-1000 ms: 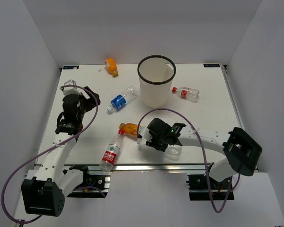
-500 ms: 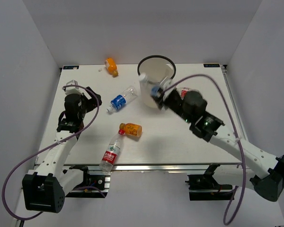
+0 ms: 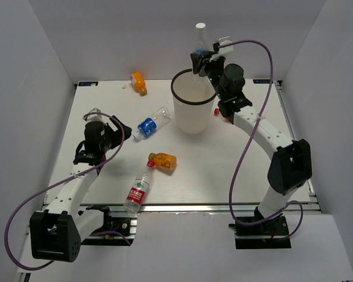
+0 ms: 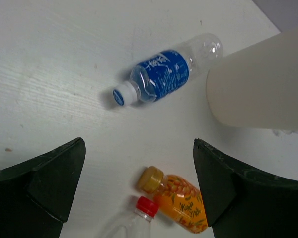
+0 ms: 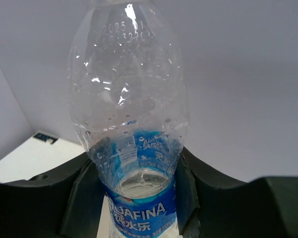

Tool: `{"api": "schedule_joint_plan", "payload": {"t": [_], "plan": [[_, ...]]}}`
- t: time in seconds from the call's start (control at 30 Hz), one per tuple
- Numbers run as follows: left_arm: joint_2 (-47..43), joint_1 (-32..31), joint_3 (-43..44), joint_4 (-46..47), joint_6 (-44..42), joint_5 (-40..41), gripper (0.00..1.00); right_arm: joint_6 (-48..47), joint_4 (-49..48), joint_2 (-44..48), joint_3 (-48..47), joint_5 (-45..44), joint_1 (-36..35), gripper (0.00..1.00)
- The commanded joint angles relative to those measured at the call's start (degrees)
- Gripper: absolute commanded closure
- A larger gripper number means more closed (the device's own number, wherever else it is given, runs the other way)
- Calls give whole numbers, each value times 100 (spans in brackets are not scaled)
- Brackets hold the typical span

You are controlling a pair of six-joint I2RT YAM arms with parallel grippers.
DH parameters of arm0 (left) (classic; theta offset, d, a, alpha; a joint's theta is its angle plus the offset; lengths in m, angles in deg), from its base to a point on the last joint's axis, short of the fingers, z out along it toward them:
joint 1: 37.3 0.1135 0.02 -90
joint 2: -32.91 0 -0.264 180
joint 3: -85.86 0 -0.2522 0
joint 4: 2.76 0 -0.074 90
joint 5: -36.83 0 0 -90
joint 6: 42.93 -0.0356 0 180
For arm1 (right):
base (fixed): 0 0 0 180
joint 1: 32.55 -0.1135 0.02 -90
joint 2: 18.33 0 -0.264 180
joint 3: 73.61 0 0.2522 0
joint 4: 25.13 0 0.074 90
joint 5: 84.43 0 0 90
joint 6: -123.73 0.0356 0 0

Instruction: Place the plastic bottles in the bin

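I will lower my left gripper back and to the right in the top view next, onto the middle of the red-label bottle, because that bottle's cap touches the orange bottle [image 4: 181,198].
My right gripper [image 3: 205,61] is shut on a clear plastic bottle with a blue label [image 3: 200,40], held upright, cap up, above the back rim of the white bin [image 3: 191,119]. In the right wrist view both fingers [image 5: 84,198] press on that bottle's label [image 5: 139,218]. My left gripper [image 3: 113,127] hangs open over the table's left side with nothing in it. Just right of it lies a second blue-label bottle [image 4: 161,75], beside the bin [image 4: 260,89]. An orange bottle [image 4: 181,198] and a red-capped clear bottle [image 4: 139,218] lie below my left gripper [image 4: 138,158].
Another orange bottle [image 3: 139,82] lies at the back left of the table. A red cap [image 3: 216,111] peeks out right of the bin, behind my right arm. The red-label bottle [image 3: 139,188] lies near the front edge, its cap touching the orange bottle [image 3: 163,160].
My right arm swung from the table's front up and back, carrying the blue-label bottle from table level to above the bin. My left arm shifted slightly.
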Motion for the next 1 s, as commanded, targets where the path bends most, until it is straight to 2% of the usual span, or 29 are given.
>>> {"api": "schedule_joint_plan", "payload": {"t": [0.0, 0.03, 0.13, 0.17, 0.2, 0.23, 0.27, 0.33, 0.4, 0.43, 0.47, 0.53, 0.57, 0.87, 0.97], "plan": [[-42, -13, 83, -579, 301, -516, 2, 557, -600, -92, -89, 57, 47, 73], [-94, -48, 57, -850, 362, -562, 2, 601, -609, -136, -19, 39, 64, 71], [-252, -144, -136, -1386, 521, -580, 2, 741, -531, -233, 95, 57, 135, 52], [-366, -214, -172, -1537, 556, -571, 2, 777, -513, -233, 183, 57, 161, 40], [-428, -267, -207, -1686, 574, -545, 2, 812, -504, -224, 227, 65, 179, 34], [-481, -320, -251, -1949, 583, -553, 2, 838, -495, -189, 271, 109, 188, 24], [-551, -434, -260, -2091, 565, -605, 2, 865, -495, -171, 324, 144, 222, 20], [-587, -627, -217, -2459, 486, -781, 2, 865, -486, -110, 429, 319, 240, 16], [-526, -1136, -67, -2654, 320, -791, 2, 856, -416, -5, 534, 434, 293, 14], [-464, -1347, 12, -2916, 293, -512, 2, 865, -381, 83, 570, 513, 302, 11], [-368, -1810, 186, -3075, 284, -318, 2, 874, -320, 136, 623, 531, 354, 11], [53, -2200, 345, -3591, 284, 121, 2, 874, -310, 346, 851, 549, 398, 11], [185, -2480, 442, -3743, 362, 654, 2, 891, -328, 417, 947, 566, 460, 11], [292, -2895, 382, -4078, 468, 976, 2, 979, -512, 1226, 1809, 979, 776, 11], [424, -3114, 399, -3921, 372, 766, 2, 1102, -600, 1428, 2081, 1085, 882, 11]]}}
